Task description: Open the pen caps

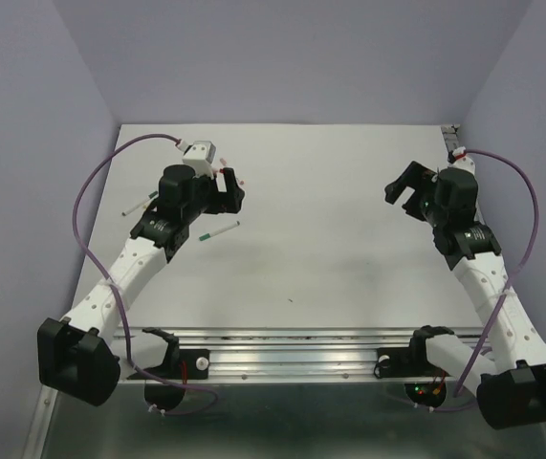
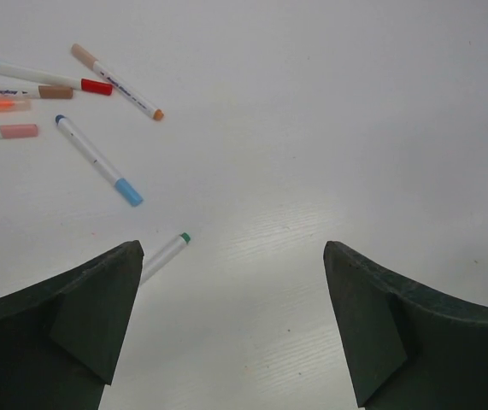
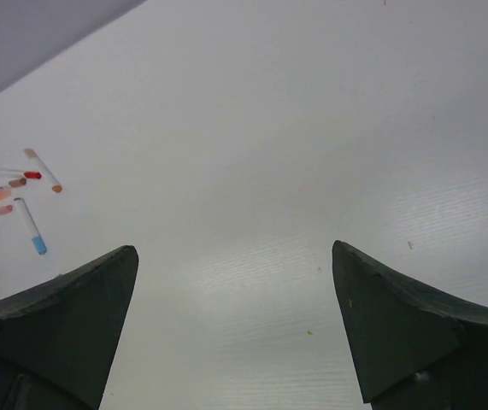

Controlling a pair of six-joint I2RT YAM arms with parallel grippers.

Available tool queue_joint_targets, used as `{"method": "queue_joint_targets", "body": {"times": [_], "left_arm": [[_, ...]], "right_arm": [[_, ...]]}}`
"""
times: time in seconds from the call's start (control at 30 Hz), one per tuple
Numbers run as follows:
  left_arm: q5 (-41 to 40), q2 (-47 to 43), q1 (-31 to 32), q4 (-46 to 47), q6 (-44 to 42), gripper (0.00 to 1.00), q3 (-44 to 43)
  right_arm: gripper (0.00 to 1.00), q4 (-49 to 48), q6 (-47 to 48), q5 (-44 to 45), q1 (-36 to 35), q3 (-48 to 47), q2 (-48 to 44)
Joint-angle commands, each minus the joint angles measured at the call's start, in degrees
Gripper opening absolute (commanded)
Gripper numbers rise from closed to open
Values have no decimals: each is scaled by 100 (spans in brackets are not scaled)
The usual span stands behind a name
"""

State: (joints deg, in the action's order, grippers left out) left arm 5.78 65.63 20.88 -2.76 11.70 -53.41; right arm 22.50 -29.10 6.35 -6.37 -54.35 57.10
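Observation:
The white body of the green-tipped pen point(image 1: 228, 228) point(image 2: 165, 254) lies apart from the others. I should next move my left gripper down onto it, near the small green end of the pen.
Several white pens lie capped at the table's far left. In the left wrist view I see a red cap point(image 2: 97, 86), a blue cap point(image 2: 128, 191), a pink cap point(image 2: 19, 131) and a brown cap point(image 2: 55, 91), each on its pen. A green-tipped pen point(image 2: 165, 254) runs under my left finger, so its cap end is hidden. My left gripper point(image 2: 233, 246) is open and empty, above the table just right of these pens; it also shows in the top view point(image 1: 227, 196). My right gripper point(image 3: 233, 248) is open and empty at the far right point(image 1: 404, 190), far from the pens point(image 3: 32, 226).
A green-ended pen point(image 1: 217, 230) lies near the left gripper and another pen point(image 1: 139, 206) lies left of the left arm. Purple walls close the table's back and sides. An aluminium rail point(image 1: 292, 344) with the arm bases runs along the near edge.

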Motion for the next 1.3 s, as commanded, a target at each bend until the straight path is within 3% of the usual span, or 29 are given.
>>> {"method": "queue_joint_targets", "body": {"times": [0.0,0.27,0.63,0.8,1.27], "left_arm": [[352,143,21,399,-685,99,-170],[442,1258,126,155,-1320,99,-346],[-797,2375,249,-532,-1628,98,-723],[-1053,3034,249,-690,-1627,92,-838],[-1132,3413,109,-541,-1548,81,-776]], "right_arm": [[100,-501,290,-72,4,161,-278],[100,-9,335,-213,13,-67,-59],[100,-106,265,-328,13,161,-33],[100,-27,247,-318,4,117,126],[100,87,195,-160,13,100,152]]}}
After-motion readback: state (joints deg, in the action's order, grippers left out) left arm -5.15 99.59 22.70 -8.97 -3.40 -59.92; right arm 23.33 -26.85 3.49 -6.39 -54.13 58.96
